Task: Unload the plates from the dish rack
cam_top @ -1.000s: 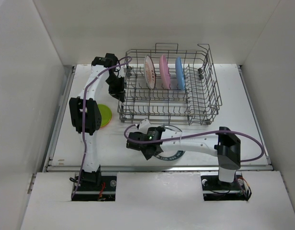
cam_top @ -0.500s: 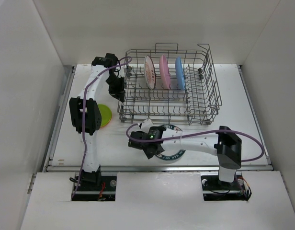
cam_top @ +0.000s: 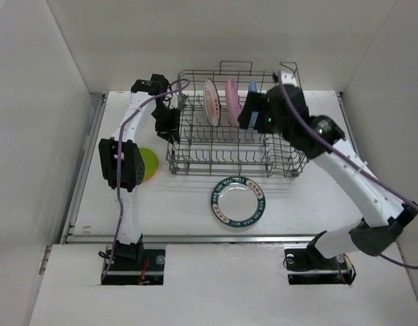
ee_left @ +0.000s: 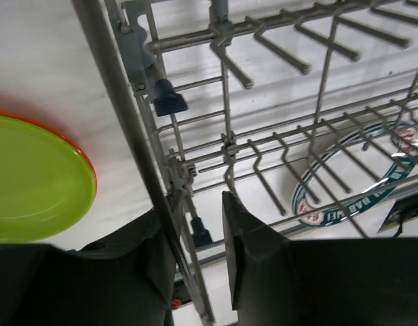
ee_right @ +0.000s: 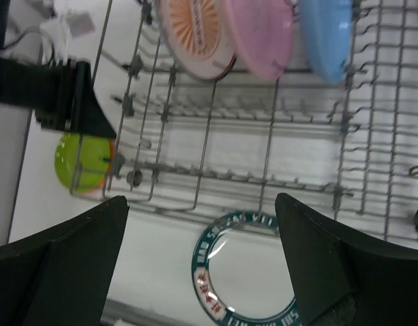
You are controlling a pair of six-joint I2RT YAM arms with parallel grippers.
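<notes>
The blue plate [cam_top: 252, 89] [ee_right: 326, 34] stands in the rack beyond my open fingers. My right gripper goes down and outward to the plate's upper rim next.
The grey wire dish rack [cam_top: 288, 165] stands at the back of the table. Three plates stand upright in it: a white one with an orange pattern [cam_top: 212, 102], a pink one [cam_top: 231, 100] and a blue one [ee_right: 324, 34]. My right gripper [cam_top: 250, 113] hovers above the rack near the blue plate, open and empty [ee_right: 202, 200]. A white plate with a teal and red rim [cam_top: 239, 201] lies flat in front of the rack. My left gripper [ee_left: 193, 214] straddles the rack's left rim wire [ee_left: 138, 136] with its jaws slightly apart.
A lime green plate [cam_top: 148, 163] lies on an orange one [ee_left: 92, 178] left of the rack, beside the left arm. White walls close in the table on the left, right and back. The rack's tines and handles stand up under the right arm.
My right arm has risen from the teal-rimmed plate on the table to above the rack, jaws wider. The left jaws have parted a little at the rack rim.
</notes>
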